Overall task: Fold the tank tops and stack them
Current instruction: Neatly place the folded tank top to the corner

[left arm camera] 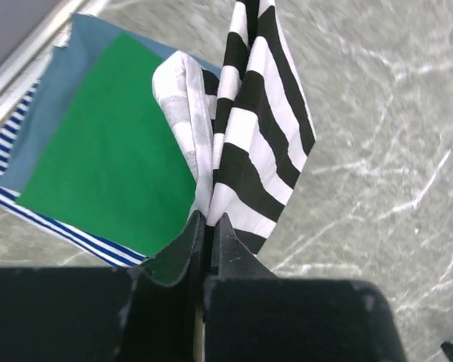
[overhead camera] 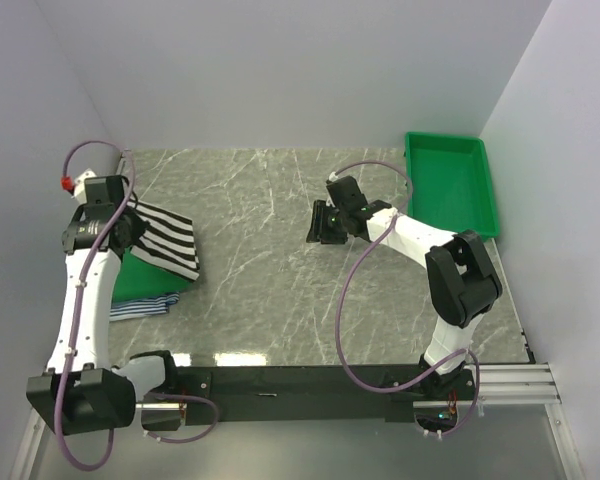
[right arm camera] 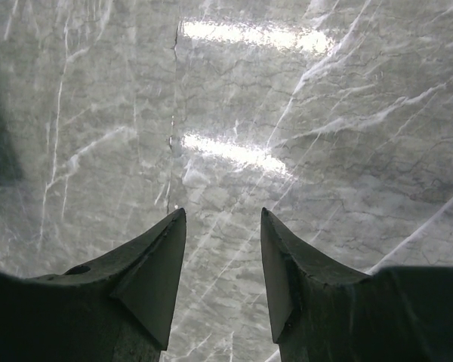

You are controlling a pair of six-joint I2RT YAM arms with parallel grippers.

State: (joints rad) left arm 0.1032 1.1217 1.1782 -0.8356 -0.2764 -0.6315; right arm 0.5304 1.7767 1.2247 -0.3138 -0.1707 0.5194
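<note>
The stack is below my left gripper and toward my base. My left gripper should next come down and move back over the green tank top point(overhead camera: 141, 279) point(left arm camera: 112, 154), then let go.
A black-and-white striped tank top point(overhead camera: 168, 240) hangs folded from my left gripper point(left arm camera: 210, 216), which is shut on its edge at the table's left side. Its stripes point(left arm camera: 257, 128) drape away from the fingertips. Under it lies a stack: a green tank top point(left arm camera: 109, 158) on top, a solid blue one point(left arm camera: 64, 83) beneath, and a blue-white striped one point(left arm camera: 15, 192) at the bottom. From above the green top point(overhead camera: 145, 280) and blue-white stripes point(overhead camera: 140, 308) show below the hanging cloth. My right gripper point(right arm camera: 223, 219) hovers open over bare marble near mid-table point(overhead camera: 327, 222).
A rigid green plastic bin point(overhead camera: 450, 182) sits at the table's back right corner. The grey marble tabletop point(overhead camera: 270, 290) spreads between the two arms. White walls close in on the left, back and right.
</note>
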